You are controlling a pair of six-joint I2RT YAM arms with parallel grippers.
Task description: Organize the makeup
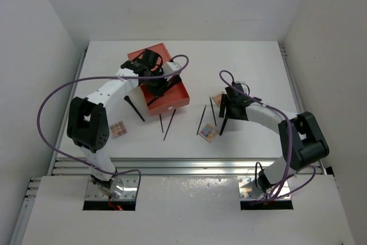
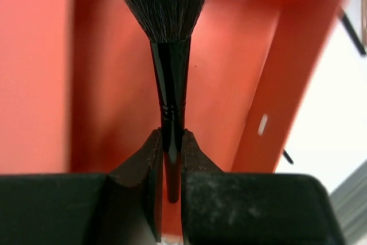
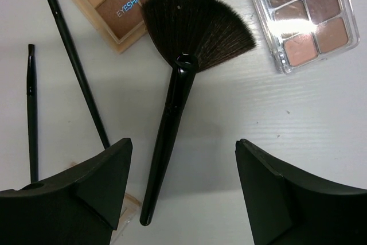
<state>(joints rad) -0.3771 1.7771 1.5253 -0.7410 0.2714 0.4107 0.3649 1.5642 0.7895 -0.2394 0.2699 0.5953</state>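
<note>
The fan brush's black handle is below my right gripper, between its open fingers, so I next need to lower them onto the part of the handle near the bristles and close.
My left gripper (image 1: pixel 156 82) is shut on a black brush (image 2: pixel 170 67) with a dark bristle head and holds it over the inside of the orange box (image 1: pixel 179 93), which fills the left wrist view (image 2: pixel 229 55). My right gripper (image 1: pixel 230 107) is open (image 3: pixel 183 144) just above a black fan brush (image 3: pixel 172 101) that lies on the table between its jaws. A beige eyeshadow palette (image 3: pixel 123 4) and a clear palette (image 3: pixel 304 15) with brown and pink squares lie past the fan brush's bristles. Two thin black sticks (image 3: pixel 74 61) lie to its left.
On the white table lie a black brush (image 1: pixel 135 109) left of the box, thin black sticks (image 1: pixel 170 124) in front of it, a pink palette (image 1: pixel 117 129) near the left arm and a multicoloured palette (image 1: pixel 209 133). White walls close in both sides.
</note>
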